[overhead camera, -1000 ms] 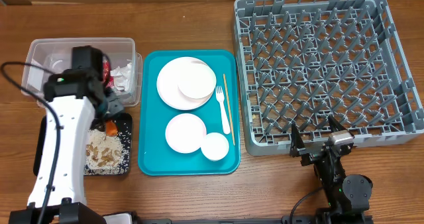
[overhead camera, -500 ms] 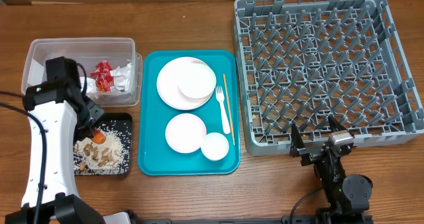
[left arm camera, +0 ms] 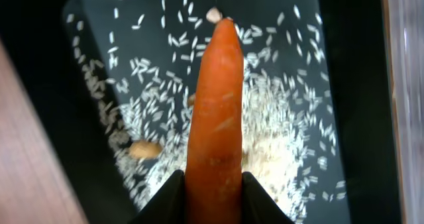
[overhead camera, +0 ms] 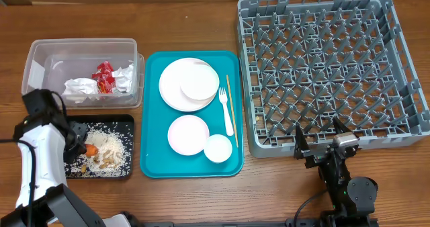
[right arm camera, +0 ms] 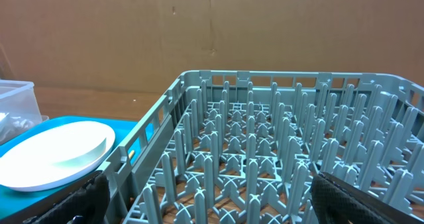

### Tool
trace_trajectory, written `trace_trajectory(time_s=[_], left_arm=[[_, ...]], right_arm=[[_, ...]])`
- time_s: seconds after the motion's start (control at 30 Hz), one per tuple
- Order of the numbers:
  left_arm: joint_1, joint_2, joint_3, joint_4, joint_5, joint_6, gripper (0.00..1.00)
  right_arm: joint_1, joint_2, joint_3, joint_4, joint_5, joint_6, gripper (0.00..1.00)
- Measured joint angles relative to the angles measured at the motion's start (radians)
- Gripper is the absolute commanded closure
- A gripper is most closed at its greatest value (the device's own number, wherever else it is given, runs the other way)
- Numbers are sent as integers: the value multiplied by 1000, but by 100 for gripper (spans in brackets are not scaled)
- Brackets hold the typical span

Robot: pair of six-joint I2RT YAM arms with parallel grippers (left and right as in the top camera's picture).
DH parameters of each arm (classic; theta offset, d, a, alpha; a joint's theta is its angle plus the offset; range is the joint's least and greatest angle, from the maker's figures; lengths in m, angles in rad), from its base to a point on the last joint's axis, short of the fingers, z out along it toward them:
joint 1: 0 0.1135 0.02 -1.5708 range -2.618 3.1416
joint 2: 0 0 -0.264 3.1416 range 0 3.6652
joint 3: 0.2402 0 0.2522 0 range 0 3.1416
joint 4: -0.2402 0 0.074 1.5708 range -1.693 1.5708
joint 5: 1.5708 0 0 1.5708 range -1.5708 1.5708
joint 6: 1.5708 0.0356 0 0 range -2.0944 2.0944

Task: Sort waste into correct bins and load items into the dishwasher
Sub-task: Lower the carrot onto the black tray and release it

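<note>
The black tray holds rice scraps, so the robot's left gripper should next move outward and down to the black tray's far edge (overhead camera: 98,125) by the clear tub to let go of the carrot.
My left gripper (overhead camera: 80,148) is shut on the small orange carrot (overhead camera: 91,148) over the left part of the black tray (overhead camera: 127,121). In the left wrist view the carrot (left arm camera: 218,111) juts out from between the fingers (left arm camera: 165,199) above the rice scraps (left arm camera: 278,144). The clear tub (overhead camera: 32,52) holds the red wrapper (overhead camera: 104,77) and white napkins (overhead camera: 80,87). My right gripper (overhead camera: 327,138) stands open at the near edge of the grey dish rack (overhead camera: 332,72), nothing between its fingers (right arm camera: 358,197).
The teal tray (overhead camera: 151,140) between bins and rack carries a large white plate (overhead camera: 176,86) with a smaller plate (overhead camera: 200,81) on it, a small plate (overhead camera: 188,134), a cup (overhead camera: 218,148), a fork (overhead camera: 226,109) and a wooden stick (overhead camera: 232,109).
My left arm has swung from over the clear tub toward the near left, carrying the carrot across the black tray. The tub's contents now show. The right arm has not moved.
</note>
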State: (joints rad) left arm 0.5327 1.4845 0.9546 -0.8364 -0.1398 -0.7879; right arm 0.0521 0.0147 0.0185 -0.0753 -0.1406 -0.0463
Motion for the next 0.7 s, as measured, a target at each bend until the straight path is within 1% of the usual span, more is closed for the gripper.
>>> trace_trajectory(time_s=[0.07,0.2,0.27,0.3,0.43,0.7], left_arm=[[27,0,-45,62,31,-23,96],[39,0,-116,164,72,-72,94],[39,0,-140,209,95,-98,93],[39,0,-146,225,103,-108,90],[39,0,-150,266,122,-156,80],[39,0,-150,296,129,-202,76]], right_arm=[[0,0,0,0,0,1,0],[0,0,0,0,0,1,0],[0,0,0,0,0,0,0],[0,0,0,0,0,0,0],[0,0,0,0,0,0,0],[0,0,0,0,0,0,0]])
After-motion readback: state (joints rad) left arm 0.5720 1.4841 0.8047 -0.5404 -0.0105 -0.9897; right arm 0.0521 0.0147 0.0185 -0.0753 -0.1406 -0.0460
